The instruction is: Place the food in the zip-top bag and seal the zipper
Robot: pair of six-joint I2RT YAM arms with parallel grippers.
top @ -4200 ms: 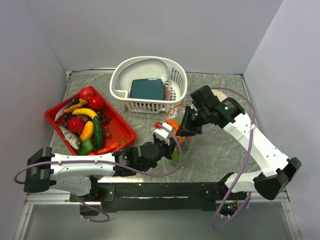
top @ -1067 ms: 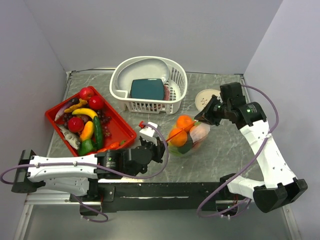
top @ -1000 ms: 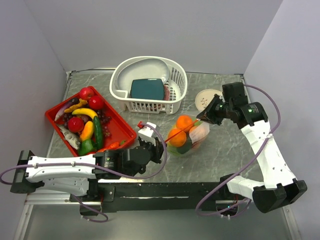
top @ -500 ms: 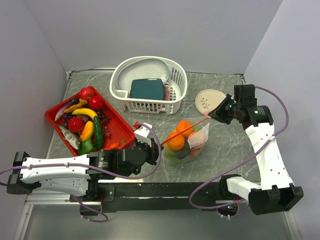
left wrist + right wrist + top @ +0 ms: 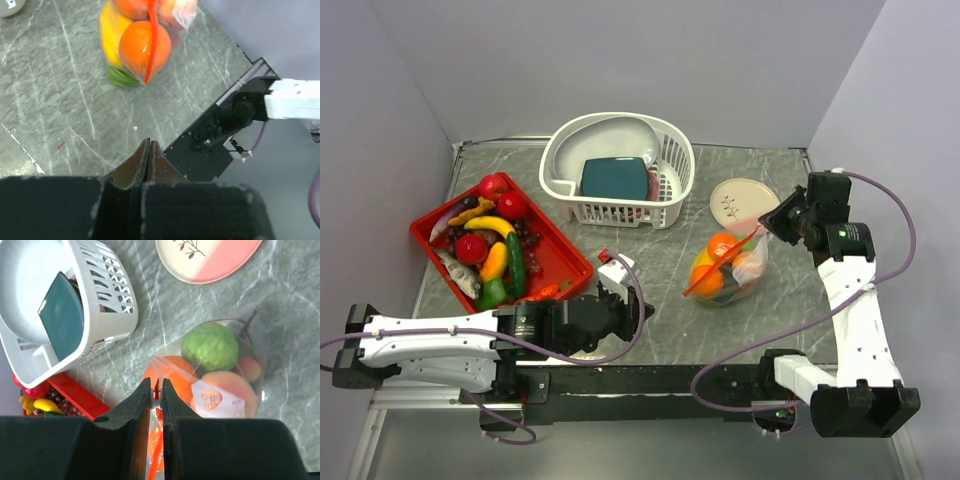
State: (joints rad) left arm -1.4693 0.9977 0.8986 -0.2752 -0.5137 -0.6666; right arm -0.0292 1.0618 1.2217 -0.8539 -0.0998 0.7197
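Observation:
Next, my right gripper draws the bag [image 5: 728, 268] by its white slider to the left in the top view, toward my left gripper, because the bag lies apart from that gripper.
The zip-top bag [image 5: 728, 268] lies on the table right of centre, holding oranges, a yellow piece, a green fruit [image 5: 210, 346] and a peach-coloured fruit. Its orange-red zipper [image 5: 718, 266] runs diagonally across it. My right gripper [image 5: 767, 230] is shut on the white slider at the zipper's upper right end; in the right wrist view [image 5: 156, 389] the slider sits between the jaws, and the orange-red strip runs down from it. My left gripper [image 5: 642, 312] is shut and empty, left of the bag and apart from it; the bag [image 5: 142, 42] lies ahead of its tips [image 5: 149, 143]. More food [image 5: 492, 245] lies in the red tray.
The red tray [image 5: 565, 262] stands at the left. The white slotted basket [image 5: 617, 208] with a teal slab [image 5: 615, 178] stands at the back. A pink-and-cream plate [image 5: 740, 198] lies behind the bag. The table's near edge and black rail [image 5: 220, 125] are close to my left gripper.
My right gripper has moved right with the zipper end, dragging the bag right. The bag's left end has come away from my left gripper, which stays shut near the front.

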